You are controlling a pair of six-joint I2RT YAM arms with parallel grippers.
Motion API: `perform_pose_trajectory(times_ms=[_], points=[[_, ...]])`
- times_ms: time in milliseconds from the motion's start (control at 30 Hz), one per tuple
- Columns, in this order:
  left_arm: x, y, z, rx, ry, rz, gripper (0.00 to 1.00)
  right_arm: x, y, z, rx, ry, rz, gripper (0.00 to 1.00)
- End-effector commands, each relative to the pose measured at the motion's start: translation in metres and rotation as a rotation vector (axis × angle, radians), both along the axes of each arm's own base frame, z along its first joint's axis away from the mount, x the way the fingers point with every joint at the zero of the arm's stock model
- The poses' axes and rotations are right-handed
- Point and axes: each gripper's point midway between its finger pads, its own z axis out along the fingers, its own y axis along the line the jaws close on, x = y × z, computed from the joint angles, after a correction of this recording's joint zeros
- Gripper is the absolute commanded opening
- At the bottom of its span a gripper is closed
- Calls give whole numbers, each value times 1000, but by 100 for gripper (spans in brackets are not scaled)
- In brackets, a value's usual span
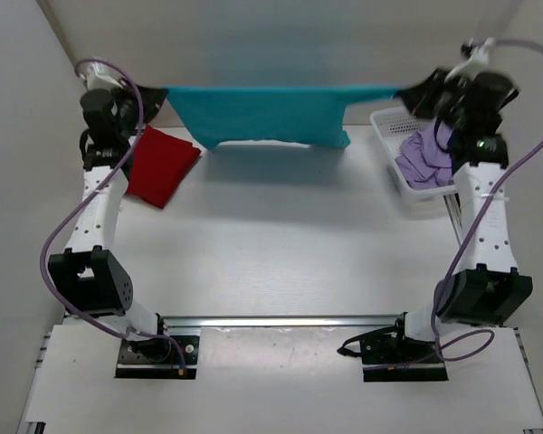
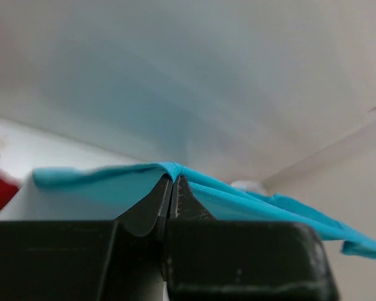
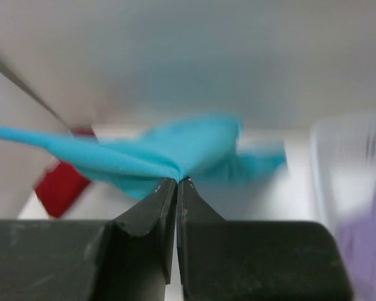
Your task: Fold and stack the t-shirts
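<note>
A clear part of the bare table lies below and back from it, so next I need to move my left gripper back and down to release the teal t-shirt's end there.
The teal t-shirt (image 1: 267, 115) hangs stretched in the air across the back of the table, held at both ends. My left gripper (image 1: 154, 95) is shut on its left end; in the left wrist view the teal cloth (image 2: 225, 194) runs over my closed gripper (image 2: 173, 179). My right gripper (image 1: 407, 93) is shut on its right end; in the right wrist view the cloth (image 3: 144, 157) bunches at my closed gripper (image 3: 177, 182). The dark red t-shirt (image 1: 161, 165) lies folded on the table at the left. The lavender t-shirt (image 1: 427, 155) lies crumpled in the basket.
A white mesh basket (image 1: 394, 127) stands at the back right under my right arm. White walls close in the back and both sides. The dark red shirt also shows in the right wrist view (image 3: 59, 185).
</note>
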Motion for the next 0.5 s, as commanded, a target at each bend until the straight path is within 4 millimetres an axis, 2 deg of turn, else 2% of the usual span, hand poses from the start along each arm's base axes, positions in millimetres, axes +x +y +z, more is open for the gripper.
perform_pose_trajectory(times_ms=[0, 33, 67, 100, 133, 167, 200, 233, 267, 300, 333, 400, 433, 467], points=[[-25, 13, -43, 92, 64, 93, 0, -21, -30, -74, 8, 120, -143, 0], [-41, 8, -40, 106, 50, 100, 0, -28, -30, -117, 21, 215, -174, 0], [-48, 11, -74, 121, 111, 120, 0, -47, -24, -141, 32, 262, -183, 0], [-69, 6, -99, 127, 147, 119, 0, -63, -27, -139, 30, 248, -233, 0], [-87, 4, -93, 129, 111, 128, 0, -75, -22, -175, 36, 327, -248, 0], [-101, 3, -136, 128, 187, 126, 0, -94, -17, -190, 34, 342, -247, 0], [-123, -1, -170, 117, 244, 125, 0, -109, -16, -192, 31, 338, -264, 0], [-136, 3, -173, 107, 230, 137, 0, -123, -9, -224, 21, 415, -251, 0], [-154, 4, -201, 85, 278, 138, 0, -140, -1, -244, 26, 465, -224, 0], [-168, 4, -236, 63, 349, 134, 0, -151, 3, -245, 41, 466, -207, 0], [-179, 7, -246, 50, 369, 134, 0, -168, 10, -274, 60, 551, -171, 0], [-207, 5, -287, 27, 439, 112, 0, -202, 24, -313, 112, 645, -117, 0], [-219, 3, -304, 35, 488, 107, 0, -214, 31, -317, 121, 649, -84, 0], [-227, 0, -313, 48, 525, 104, 0, -230, 39, -342, 147, 718, -61, 0]])
